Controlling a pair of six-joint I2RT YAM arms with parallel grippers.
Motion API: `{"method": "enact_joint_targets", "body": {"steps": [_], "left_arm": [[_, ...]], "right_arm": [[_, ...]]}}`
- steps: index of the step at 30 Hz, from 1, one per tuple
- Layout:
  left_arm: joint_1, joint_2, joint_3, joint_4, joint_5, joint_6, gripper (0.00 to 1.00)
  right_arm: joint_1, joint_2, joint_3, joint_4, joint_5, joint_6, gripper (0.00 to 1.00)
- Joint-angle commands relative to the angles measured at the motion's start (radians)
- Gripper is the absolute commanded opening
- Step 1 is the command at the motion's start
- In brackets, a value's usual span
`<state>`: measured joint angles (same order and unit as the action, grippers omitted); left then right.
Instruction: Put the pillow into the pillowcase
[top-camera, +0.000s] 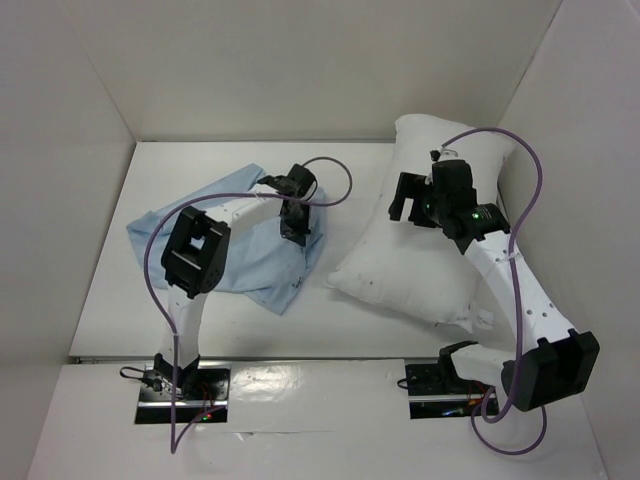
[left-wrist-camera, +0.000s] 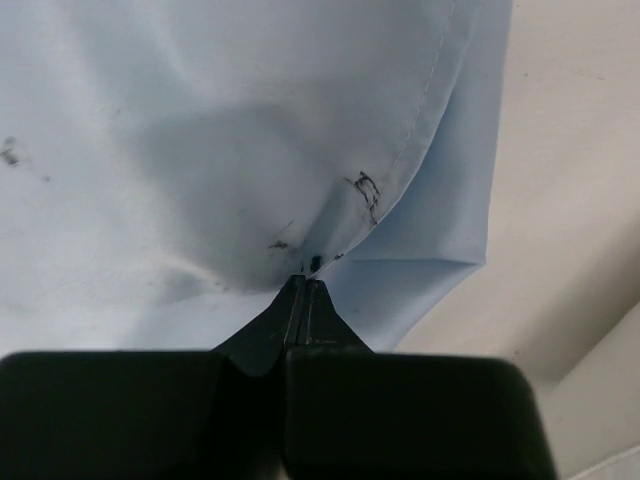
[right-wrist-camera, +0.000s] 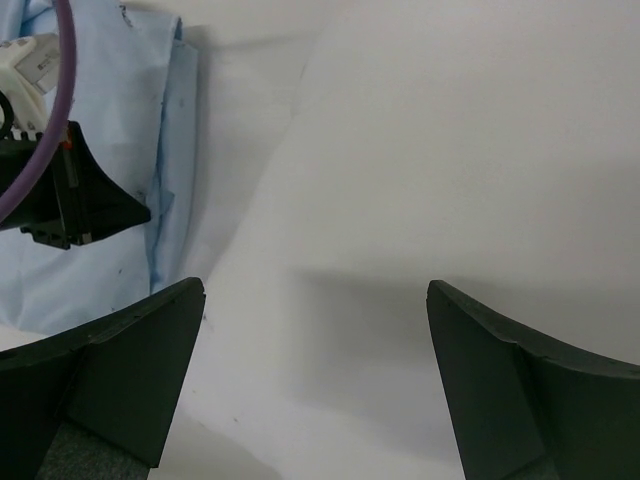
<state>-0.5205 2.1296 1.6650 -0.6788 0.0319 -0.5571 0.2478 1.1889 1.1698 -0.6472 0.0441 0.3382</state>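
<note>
The pillowcase's dark-marked hem (top-camera: 305, 244) sits pinched at my closed fingers. My left gripper rises high above the table next, away from the pillow (top-camera: 425, 255), and the hem will slip out before the fingers spread.
The white pillow (top-camera: 425, 255) lies on the right of the table, and its far end leans on the back wall. The light blue pillowcase (top-camera: 240, 250) lies crumpled at the left. My left gripper (top-camera: 295, 232) is shut on the pillowcase's right hem. In the left wrist view the closed fingertips (left-wrist-camera: 305, 282) pinch the hem of the blue fabric (left-wrist-camera: 250, 130), beside some dark marks. My right gripper (top-camera: 405, 208) is open and empty, above the pillow's left side. In the right wrist view its spread gripper (right-wrist-camera: 315, 292) frames the pillow (right-wrist-camera: 450, 150), and the pillowcase (right-wrist-camera: 110, 130) shows at the upper left.
White walls (top-camera: 70, 150) enclose the white table (top-camera: 340, 170) on the left, back and right. Purple cables (top-camera: 530, 200) loop off both arms. A strip of bare table separates the pillowcase's right edge from the pillow.
</note>
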Motion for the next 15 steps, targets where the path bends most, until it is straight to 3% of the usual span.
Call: {"method": "enact_joint_targets", "body": {"steps": [1,11,15], "left_arm": [[0.020,-0.114,0.010,-0.037,-0.035,-0.012,0.00],[0.114,-0.347,-0.022,-0.094,0.218,0.069,0.00],[0.139,-0.385,-0.011,-0.103,0.237,0.079,0.00]], "right_arm": [[-0.005,0.002,0.018,-0.016,0.000,-0.034,0.99],[-0.002,0.061,0.135,-0.149,0.010,-0.194,0.99],[0.033,0.081,0.172,-0.230,-0.024,-0.177,0.99]]}}
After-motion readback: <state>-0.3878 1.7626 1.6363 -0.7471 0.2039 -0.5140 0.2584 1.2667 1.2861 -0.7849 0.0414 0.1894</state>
